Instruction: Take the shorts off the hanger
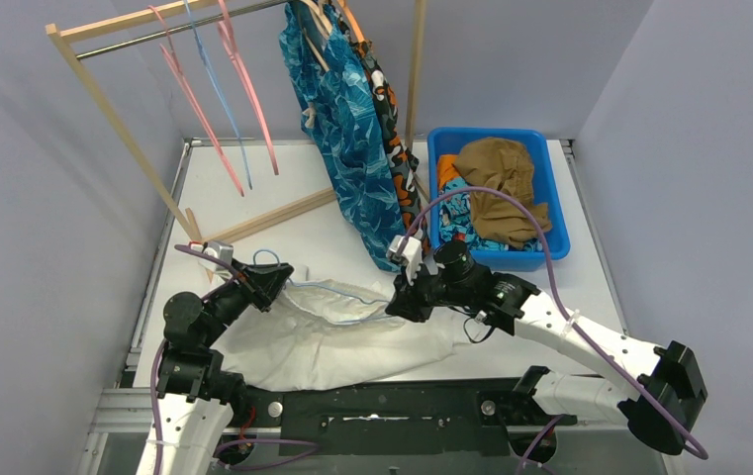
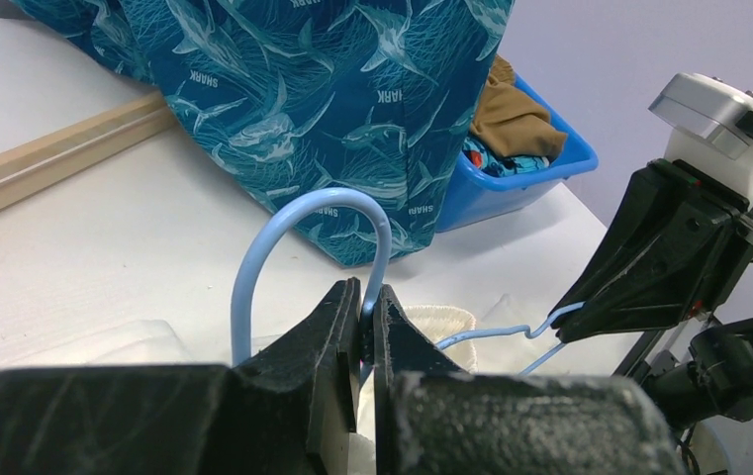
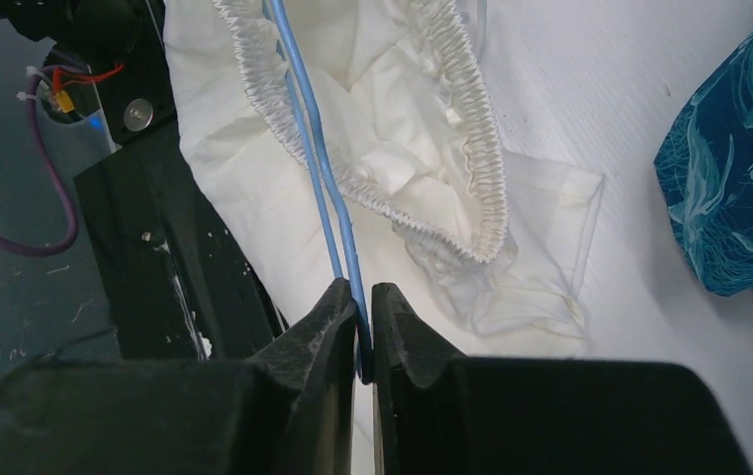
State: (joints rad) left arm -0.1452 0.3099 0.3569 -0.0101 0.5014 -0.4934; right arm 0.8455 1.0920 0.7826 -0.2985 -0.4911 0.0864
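My right gripper will next lift the hanger outward and let go of it on the bare part of the rack's bar beside the teal shorts, which is above and outward of my gripper.
White shorts [image 1: 342, 341] lie spread on the table with a light blue wire hanger [image 1: 337, 293] through their waistband. My left gripper [image 1: 278, 280] is shut on the hanger's hook [image 2: 293, 213]; its jaws pinch the wire just below the curve. My right gripper [image 1: 399, 302] is shut on the hanger's other end; in the right wrist view the blue wire [image 3: 308, 129] runs from my jaws into the elastic waistband [image 3: 471, 148]. Teal shark-print shorts [image 1: 347, 129] and camouflage shorts [image 1: 387, 109] hang on the rack.
A wooden rack [image 1: 125, 139] stands at the back left with empty pink hangers [image 1: 194, 99] and a blue hanger [image 1: 219, 89]. A blue bin [image 1: 554, 203] at the back right holds brown shorts [image 1: 501, 178] and other shorts.
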